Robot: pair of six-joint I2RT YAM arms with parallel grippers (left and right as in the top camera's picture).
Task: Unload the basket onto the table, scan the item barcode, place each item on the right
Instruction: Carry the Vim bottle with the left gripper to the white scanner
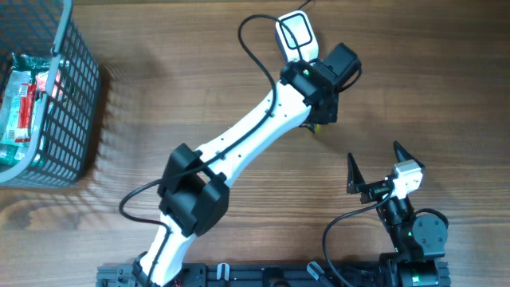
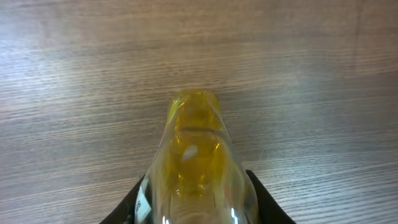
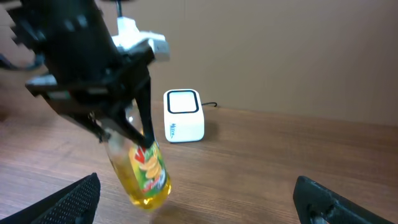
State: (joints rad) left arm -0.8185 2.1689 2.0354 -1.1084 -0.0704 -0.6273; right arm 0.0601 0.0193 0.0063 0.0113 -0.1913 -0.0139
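My left gripper needs to go down slightly next, back to the bare tabletop below the bottle, and release it there, since it hangs bottom end down.
A clear bottle of yellow liquid with a green and red label hangs tilted above the wooden table, bottom end down. My left gripper is shut on its upper body, a black finger on each side. In the overhead view the left gripper covers nearly all of the bottle. The white barcode scanner stands at the far edge of the table, just beyond the left gripper, with its window facing up. My right gripper stands open and empty at the near right, aimed at the bottle.
A grey wire basket at the far left holds packaged goods. The left arm's black cable loops across the table beside it. A beige wall stands behind the scanner.
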